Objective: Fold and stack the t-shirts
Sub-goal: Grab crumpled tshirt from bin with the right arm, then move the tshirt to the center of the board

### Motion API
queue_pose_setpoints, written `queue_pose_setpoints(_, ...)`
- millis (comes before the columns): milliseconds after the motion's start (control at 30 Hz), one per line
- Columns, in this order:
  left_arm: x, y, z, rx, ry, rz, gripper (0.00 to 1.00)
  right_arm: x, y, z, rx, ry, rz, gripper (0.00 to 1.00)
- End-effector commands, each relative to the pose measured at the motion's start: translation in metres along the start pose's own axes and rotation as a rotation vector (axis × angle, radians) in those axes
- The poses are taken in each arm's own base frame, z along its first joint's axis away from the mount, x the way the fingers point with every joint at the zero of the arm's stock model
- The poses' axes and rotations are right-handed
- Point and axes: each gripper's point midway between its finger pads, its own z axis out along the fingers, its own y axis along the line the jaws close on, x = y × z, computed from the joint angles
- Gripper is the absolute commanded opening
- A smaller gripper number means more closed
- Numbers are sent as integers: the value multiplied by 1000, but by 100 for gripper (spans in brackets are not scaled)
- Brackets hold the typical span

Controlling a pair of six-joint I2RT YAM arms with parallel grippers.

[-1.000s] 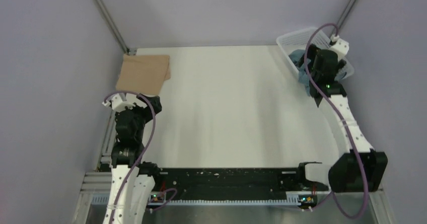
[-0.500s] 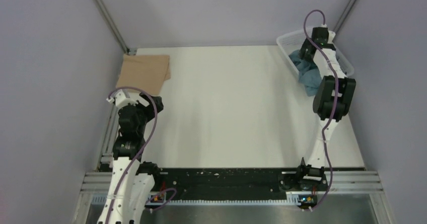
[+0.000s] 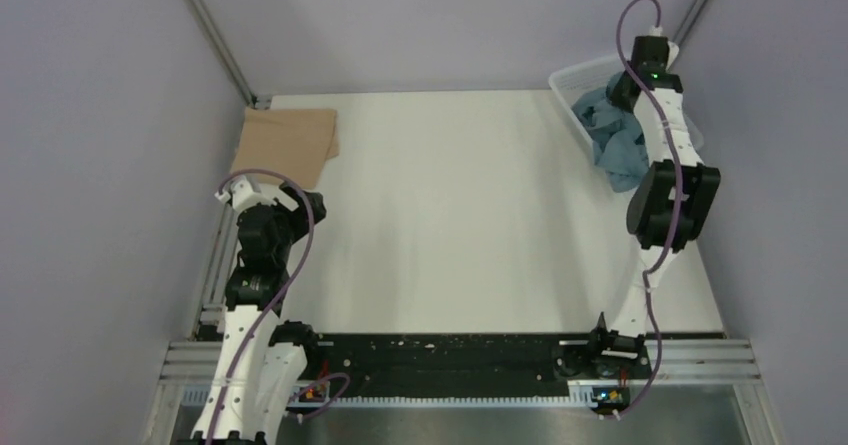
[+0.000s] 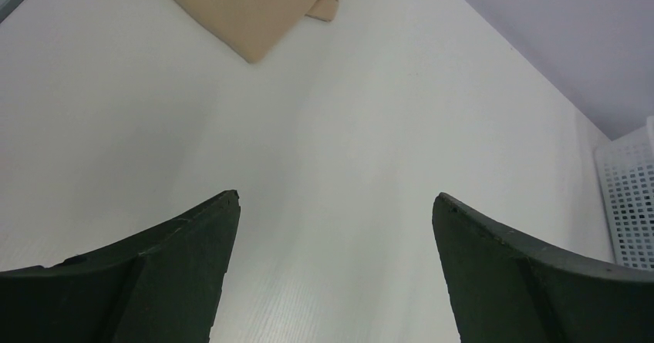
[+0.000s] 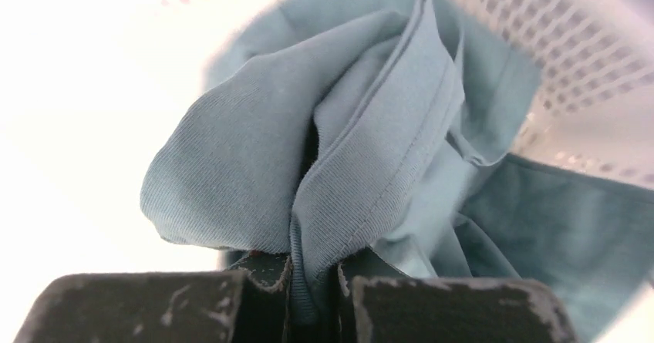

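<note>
The teal-blue t-shirt (image 3: 615, 137) needs to go up high and toward the middle of the table next, then down beside the basket, carried by my right gripper, which opens after that.
The teal-blue t-shirt (image 3: 615, 137) hangs bunched out of the white mesh basket (image 3: 575, 80) at the table's far right corner. My right gripper (image 5: 312, 277) is shut on a fold of that teal-blue t-shirt (image 5: 362, 150), the cloth pinched between its dark fingers, and stands over the basket (image 5: 540, 27). The tan-beige t-shirt (image 3: 285, 145) lies folded flat at the far left corner; its near corner (image 4: 251, 8) shows in the left wrist view. My left gripper (image 4: 335, 204) hangs open over bare table, just short of the tan shirt, nothing between its fingers (image 4: 177, 258).
The white table (image 3: 450, 215) runs between the two shirts. Grey walls close in on both sides, with metal rails (image 3: 215, 35) in the back corners. The basket's mesh side (image 4: 628, 204) shows at the right edge of the left wrist view.
My right arm has reached further into the basket and its gripper has shut on the teal-blue t-shirt, which now bunches upward. The left arm has barely shifted.
</note>
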Motion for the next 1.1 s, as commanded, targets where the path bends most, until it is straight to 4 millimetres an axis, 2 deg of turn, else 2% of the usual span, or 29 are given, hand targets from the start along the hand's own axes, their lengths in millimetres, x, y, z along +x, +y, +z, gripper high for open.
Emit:
queue_pose_setpoints(0,-21,-17,-10,65,-66,-12,99,-142,31,-205,-319,-484,61,0)
queue_pose_setpoints(67,-22,-20,-12,80,-75,-14,99,-142,54,-264,-493,-537,-6,0)
queue_pose_setpoints(100,-23,-20,-13,86,-80,-12,99,-138,66,-302,-595,-570,-53,0)
queue_pose_setpoints(167,-25,-22,-16,93,-85,-13,99,-122,92,-360,-773,-615,-142,0)
queue_pose_setpoints(233,-26,-23,-19,101,-85,-12,99,-98,119,-415,-960,-650,-217,0)
queue_pose_setpoints(333,-29,-24,-23,105,-96,-12,99,-57,145,-492,-1286,-635,-303,0)
queue_pose_setpoints(467,-32,-23,-25,101,-114,-16,99,-13,168,-583,-1621,-626,-398,0)
queue_pose_setpoints(500,-31,-23,-24,98,-110,-16,99,-7,171,-600,-1665,-630,-409,0)
queue_pose_setpoints(567,-31,-24,-24,100,-106,-16,99,-2,175,-620,-1710,-659,-426,0)
queue_pose_setpoints(667,-32,-26,-24,106,-102,-17,99,-18,180,-625,-1687,-735,-351,0)
queue_pose_setpoints(733,-33,-27,-24,106,-100,-19,99,-35,185,-621,-1651,-772,-283,0)
queue_pose_setpoints(800,-32,-26,-23,95,-94,-21,99,-43,194,-610,-1618,-782,-250,0)
queue_pose_setpoints(867,-28,-22,-21,74,-76,-28,99,-40,200,-589,-1573,-754,-242,0)
queue_pose_setpoints(933,-23,-18,-19,56,-56,-30,99,-29,202,-554,-1478,-721,-232,0)
queue_pose_setpoints(1000,-19,-15,-17,38,-38,-41,99,-13,195,-501,-1322,-687,-211,0)
queue_pose_setpoints(1033,-15,-13,-15,30,-23,-46,99,8,192,-456,-1214,-631,-207,0)
queue_pose_setpoints(1067,-10,-13,-13,29,1,-51,99,19,181,-421,-1098,-606,-171,0)
